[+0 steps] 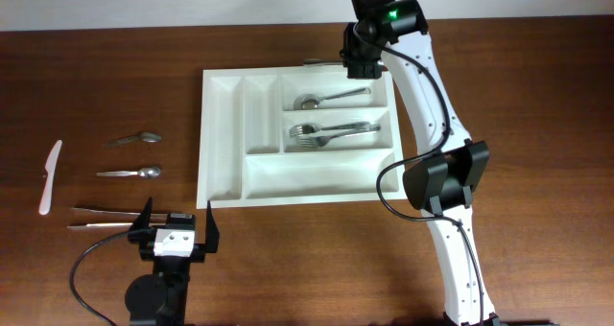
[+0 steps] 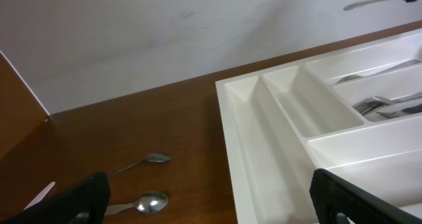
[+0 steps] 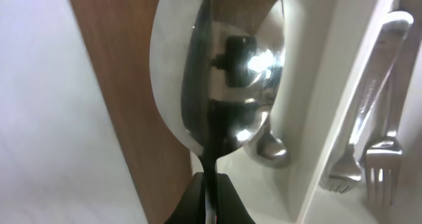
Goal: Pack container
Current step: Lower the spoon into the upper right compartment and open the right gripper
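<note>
Another spoon is in the tray's top compartment (image 1: 334,91) (image 3: 254,183), so next I will move my right gripper back from the tray's far edge and down into that compartment to release the metal spoon.
The container (image 1: 223,144) is a large white cutlery tray in the middle of the table, also visible from the left wrist (image 2: 264,125). Its top long compartment holds a spoon (image 1: 331,98) and the middle one holds forks (image 1: 336,131). My right gripper (image 1: 363,65) hovers over the tray's far edge, shut on the neck of a metal spoon (image 3: 231,59) whose handle (image 1: 317,62) sticks out to the left. The right gripper (image 3: 211,197) pinches the spoon above the tray's top compartment. My left gripper (image 1: 177,225) rests open near the front edge, left of the tray, holding nothing.
Left of the tray lie two spoons (image 1: 134,137) (image 1: 129,172), a white plastic knife (image 1: 50,177) and two long thin metal utensils (image 1: 101,218). From the left wrist, both spoons (image 2: 148,159) (image 2: 146,202) show ahead of the open left gripper (image 2: 217,211).
</note>
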